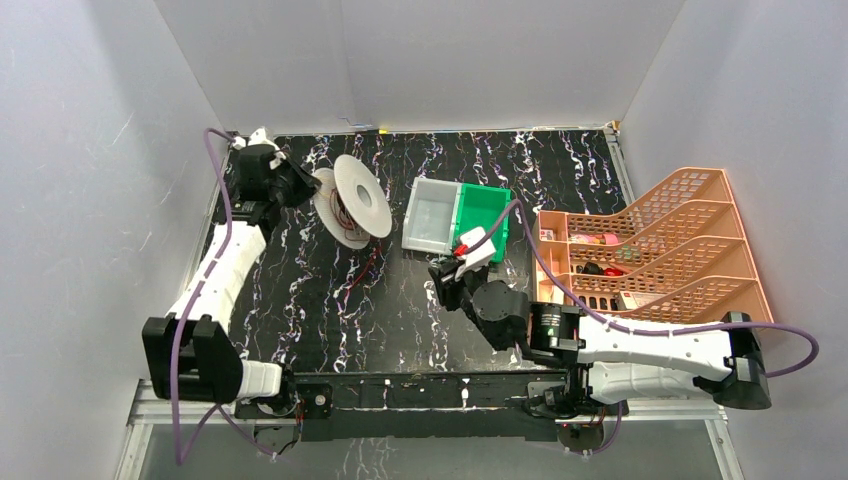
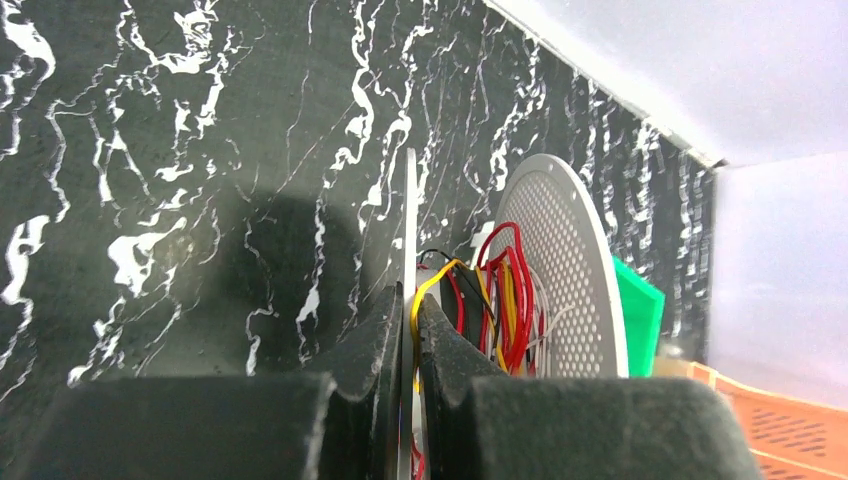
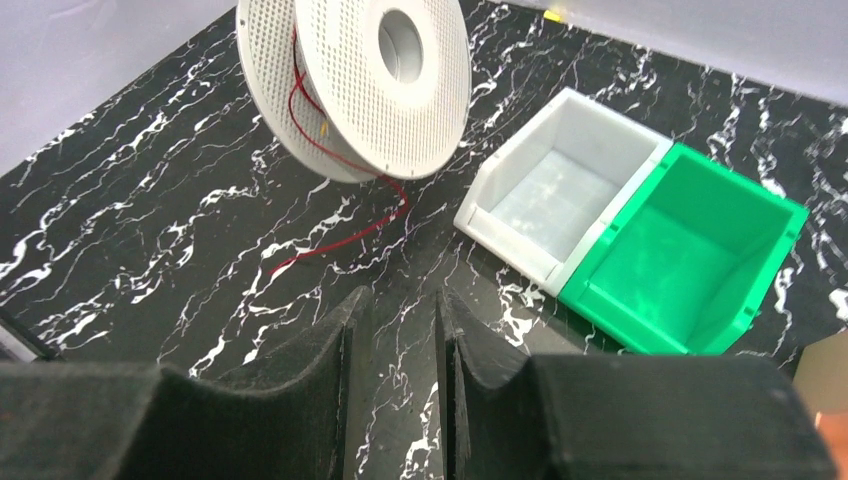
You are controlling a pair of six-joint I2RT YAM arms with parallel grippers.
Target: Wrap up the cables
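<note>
My left gripper is holding the rim of the spool, which is tipped on edge. Next it will turn and lower, lay that rim on the tabletop [image 1: 378, 248] beside the white bin, and let go.
A white perforated spool [image 1: 350, 200] is held tilted above the back left of the black marbled table. Thin red and yellow cables [image 2: 510, 290] are bunched on its hub between the two flanges. A loose red cable end [image 3: 340, 235] trails from the spool onto the table, and also shows in the top view [image 1: 365, 268]. My left gripper [image 1: 300, 185] is shut on the spool's near flange [image 2: 410, 220], with a yellow wire [image 2: 430, 290] beside the right pad. My right gripper [image 3: 403, 310] is open and empty, hovering mid-table in front of the spool [image 3: 350, 80].
A white bin [image 1: 432, 215] and a green bin [image 1: 485, 215] sit side by side just right of the spool. An orange tiered rack [image 1: 660, 245] with small items stands at the right. Grey walls enclose the table.
</note>
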